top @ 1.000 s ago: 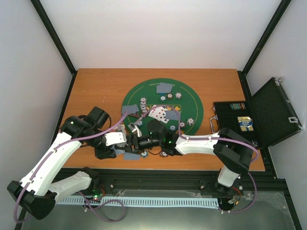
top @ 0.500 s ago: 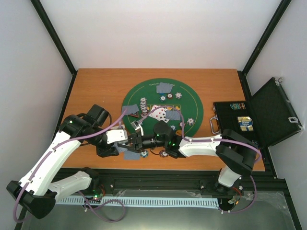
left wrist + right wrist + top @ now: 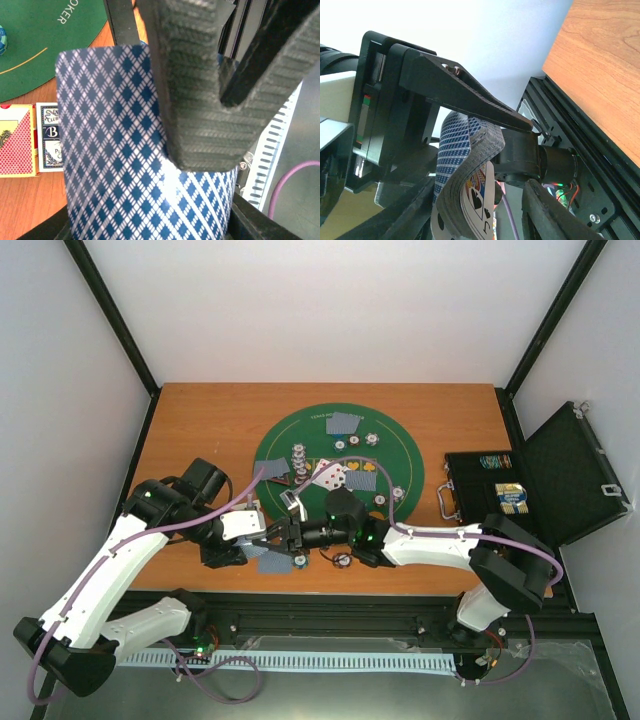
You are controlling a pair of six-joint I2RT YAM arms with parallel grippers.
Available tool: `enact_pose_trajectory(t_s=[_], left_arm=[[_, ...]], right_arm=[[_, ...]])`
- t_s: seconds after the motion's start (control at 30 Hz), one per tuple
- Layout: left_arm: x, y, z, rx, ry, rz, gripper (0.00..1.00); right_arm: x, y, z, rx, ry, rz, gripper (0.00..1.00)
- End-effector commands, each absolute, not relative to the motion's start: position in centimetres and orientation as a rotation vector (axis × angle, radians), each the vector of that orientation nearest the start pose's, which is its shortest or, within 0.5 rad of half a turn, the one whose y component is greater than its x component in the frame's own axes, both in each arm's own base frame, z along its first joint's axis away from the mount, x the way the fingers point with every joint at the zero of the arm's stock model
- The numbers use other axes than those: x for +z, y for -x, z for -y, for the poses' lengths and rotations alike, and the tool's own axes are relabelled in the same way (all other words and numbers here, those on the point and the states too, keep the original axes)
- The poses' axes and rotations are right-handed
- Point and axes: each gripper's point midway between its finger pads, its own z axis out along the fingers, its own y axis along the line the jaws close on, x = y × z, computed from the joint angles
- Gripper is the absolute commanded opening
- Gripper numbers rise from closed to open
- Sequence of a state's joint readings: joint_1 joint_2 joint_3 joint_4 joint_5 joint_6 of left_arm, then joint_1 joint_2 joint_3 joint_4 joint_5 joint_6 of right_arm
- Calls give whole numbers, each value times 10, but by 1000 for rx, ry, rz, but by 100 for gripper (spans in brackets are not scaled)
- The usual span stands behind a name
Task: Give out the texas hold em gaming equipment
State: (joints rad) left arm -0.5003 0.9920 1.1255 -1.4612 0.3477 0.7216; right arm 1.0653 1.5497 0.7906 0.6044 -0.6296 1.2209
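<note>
My left gripper holds the deck and will next move away from my right gripper, then lower it into the space on the wood (image 3: pixel 28 204) beside the card boxes.
My left gripper (image 3: pixel 241 550) is shut on a bent deck of blue diamond-backed playing cards (image 3: pixel 115 150) over the table's near edge. The deck fills the left wrist view, between the left gripper (image 3: pixel 150 222) fingers. My right gripper (image 3: pixel 291 533) meets it nose to nose. In the right wrist view the deck (image 3: pixel 465 160) curls down between the right gripper (image 3: pixel 475 215) fingers, which stand apart round it, a jack of spades showing underneath. One ribbed right finger (image 3: pixel 200 100) lies over the top card. Dealt cards (image 3: pixel 345 422) and striped chips (image 3: pixel 372 440) lie on the green mat (image 3: pixel 400 455).
An open black case (image 3: pixel 560 470) stands at the right edge with card boxes inside. Face-up cards (image 3: pixel 335 477) lie mid-mat, more cards (image 3: pixel 272 468) at its left. Cards (image 3: pixel 272 562) and a chip (image 3: pixel 343 560) lie near the front edge. The frame rail runs just below.
My right arm's forearm and elbow have swung to the right while its gripper stays at the deck. My left gripper has stayed nearly still with the deck.
</note>
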Motion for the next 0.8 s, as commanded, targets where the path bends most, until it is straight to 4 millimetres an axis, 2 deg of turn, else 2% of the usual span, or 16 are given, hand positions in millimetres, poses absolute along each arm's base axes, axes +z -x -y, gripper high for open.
enact_pose_trajectory(t_s=[0.0,0.27,0.5,0.63,0.77], left_arm=[[216,-112,137,-506,-1678,-2207,39],[204,-110,132,-476,-1694,-2233,39],[199,-112,130,-458,-1696,-2242,40],[192,-114,126,-422,-1699,-2253,39],[184,-121,124,-376,-1688,-2263,39]], right_arm=[[175,-142,-427,1839,327,-2440,46],[190,-144,-421,1837,330,-2399,26],[195,-146,-416,1825,323,-2393,13],[196,-153,-407,1813,294,-2388,3],[197,-166,-395,1810,250,-2385,3]])
